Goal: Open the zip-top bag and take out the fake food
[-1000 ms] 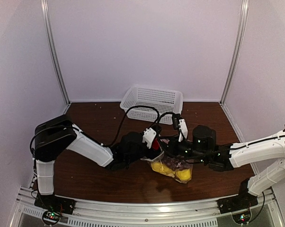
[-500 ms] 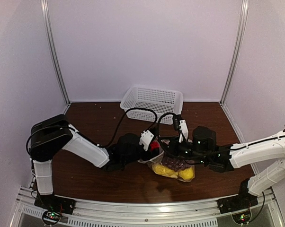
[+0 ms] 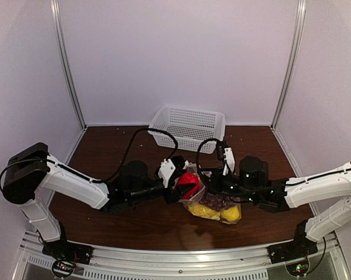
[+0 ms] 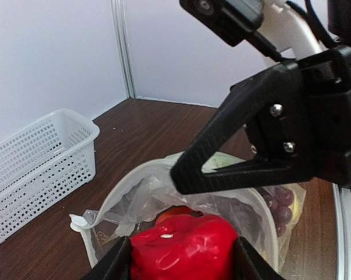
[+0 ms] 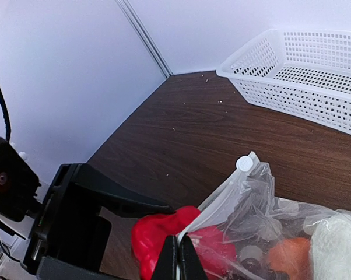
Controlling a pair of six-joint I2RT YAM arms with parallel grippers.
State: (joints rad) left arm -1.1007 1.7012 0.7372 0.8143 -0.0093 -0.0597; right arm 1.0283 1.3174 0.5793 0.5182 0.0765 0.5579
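Observation:
The red piece [image 3: 189, 183] will next go outward in my left gripper to the empty white lattice basket [image 3: 174, 129], and my left gripper will let go of it there.
The zip-top bag [image 3: 215, 205] lies at the table's front middle, its mouth open toward the left. My left gripper [image 3: 182, 186] is shut on the red fake food piece [image 3: 189, 183] and holds it just outside the bag's mouth [image 4: 129, 188]; the piece [image 4: 184, 248] sits between both fingers. My right gripper [image 3: 206, 185] is shut on the bag's upper rim [image 5: 213, 205], well away from the zipper slider [image 5: 244, 164]. Still inside the bag are purple grapes [image 4: 280, 204], an orange piece [image 5: 289, 254], a white lumpy piece [image 5: 339, 245] and yellow pieces [image 3: 222, 213].
A white lattice basket [image 3: 187, 127] stands at the back middle, upright, nothing visible in it; it also shows in the left wrist view [image 4: 35, 169] and the right wrist view [image 5: 304, 76]. The two grippers are close together over the bag's mouth. Dark wood table [image 3: 117, 149] lies around them.
My left arm has drawn back to the left, bringing the red piece out of the bag's mouth. My right gripper has kept its hold on the rim, and the bag shifted slightly.

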